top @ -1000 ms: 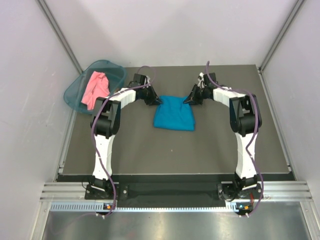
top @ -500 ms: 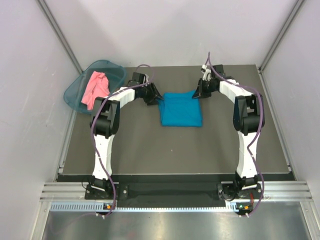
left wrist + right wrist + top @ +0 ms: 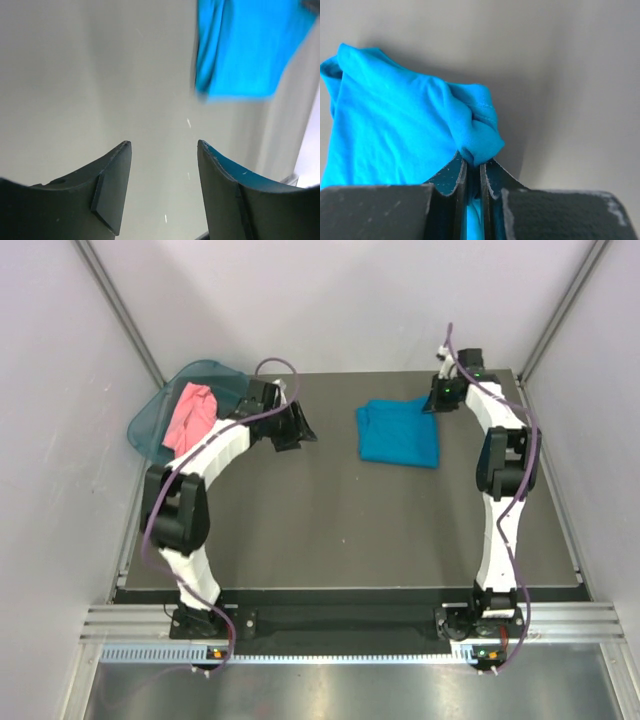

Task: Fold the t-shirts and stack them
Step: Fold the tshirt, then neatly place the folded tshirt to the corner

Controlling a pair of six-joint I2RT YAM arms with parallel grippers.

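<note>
The table's back corner lies to the right gripper's right in the top view, so the robot next needs to drag the t-shirt in its right gripper there and let go of it.
The folded teal-blue t-shirt (image 3: 400,433) lies on the dark table at the back right. My right gripper (image 3: 436,403) is shut on its far right corner; the cloth (image 3: 405,130) bunches up between the jaws (image 3: 474,164). My left gripper (image 3: 303,432) stands open over bare table, well left of the blue shirt (image 3: 247,50), with nothing between its fingers (image 3: 164,150). The salmon-pink t-shirt (image 3: 189,417) lies crumpled in the teal basket (image 3: 152,417) at the back left.
The basket hangs over the table's back left corner. Grey walls close in both sides and the back. The table's right edge (image 3: 555,490) runs near the right arm.
The left gripper has let go of the blue shirt, opened and pulled back to the left. The right gripper has dragged the shirt to the right and farther back.
</note>
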